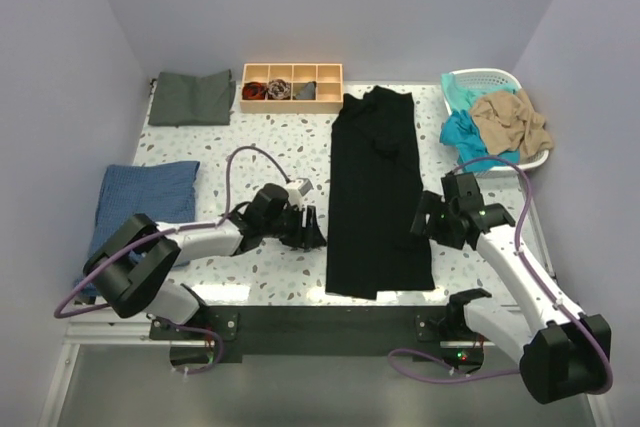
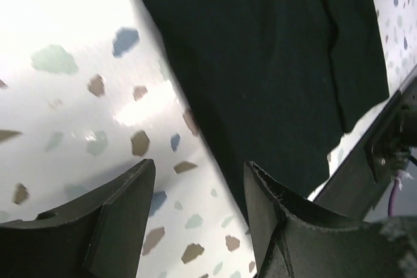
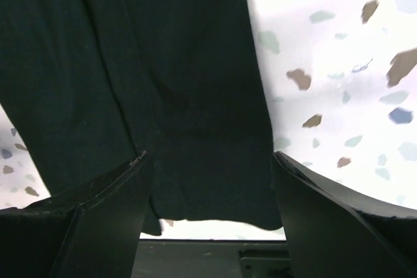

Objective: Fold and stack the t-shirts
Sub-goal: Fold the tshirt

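I will next lower my left gripper back onto the black t-shirt's near corner, as my open fingers are over bare tabletop beside it.
A large black t-shirt [image 1: 378,192] lies folded into a long strip down the middle of the table; it also shows in the left wrist view [image 2: 260,63] and the right wrist view [image 3: 150,76]. My left gripper [image 1: 306,228] is open and empty just left of the strip's near part, over bare tabletop. My right gripper [image 1: 428,217] is open and empty at the strip's right edge, above the cloth. A dark grey-green t-shirt [image 1: 192,97] lies folded at the back left. Teal [image 1: 466,133] and tan [image 1: 512,119] t-shirts are heaped in a white basket [image 1: 494,77].
A folded blue cloth [image 1: 140,203] lies at the left edge. An orange compartment tray [image 1: 292,85] with small bundled cloth pieces stands at the back. The table's near edge and a black bar [image 1: 330,322] run just below the strip's end.
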You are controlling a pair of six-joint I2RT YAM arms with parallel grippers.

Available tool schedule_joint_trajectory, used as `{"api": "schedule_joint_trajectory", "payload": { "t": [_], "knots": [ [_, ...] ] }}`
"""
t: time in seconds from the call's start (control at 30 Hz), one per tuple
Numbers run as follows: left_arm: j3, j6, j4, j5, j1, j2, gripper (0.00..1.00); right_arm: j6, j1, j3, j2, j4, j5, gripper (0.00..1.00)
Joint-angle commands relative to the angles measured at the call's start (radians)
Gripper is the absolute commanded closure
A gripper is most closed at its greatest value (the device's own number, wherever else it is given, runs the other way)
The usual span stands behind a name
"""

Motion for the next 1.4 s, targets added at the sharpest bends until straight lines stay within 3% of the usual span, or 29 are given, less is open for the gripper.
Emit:
{"api": "schedule_joint_trajectory", "payload": {
  "t": [0.0, 0.13, 0.23, 0.5, 0.73, 0.93, 1.37],
  "knots": [
    [-0.062, -0.053, 0.036, 0.085, -0.025, -0.014, 0.38, 0.138, 0.033, -0.057, -0.068, -0.067, -0.003, 0.24],
    [-0.085, -0.041, 0.046, 0.151, -0.031, 0.0, 0.38, 0.213, 0.082, -0.047, -0.118, -0.157, 0.073, 0.24],
    [-0.085, -0.035, 0.078, 0.21, -0.033, 0.027, 0.38, 0.278, 0.152, -0.033, -0.135, -0.216, 0.23, 0.21],
    [-0.053, -0.015, 0.118, 0.243, -0.042, 0.093, 0.38, 0.378, 0.241, -0.213, -0.114, -0.083, 0.304, 0.22],
    [-0.062, -0.029, 0.15, 0.211, -0.057, 0.121, 0.38, 0.399, 0.248, -0.26, -0.168, -0.046, 0.303, 0.25],
    [-0.088, -0.062, 0.164, 0.206, -0.083, 0.124, 0.46, 0.367, 0.248, -0.292, -0.144, 0.013, 0.188, 0.39],
    [-0.156, -0.147, 0.067, 0.048, -0.223, 0.038, 0.44, 0.352, 0.252, -0.316, -0.239, -0.058, 0.148, 0.36]
  ]
}}
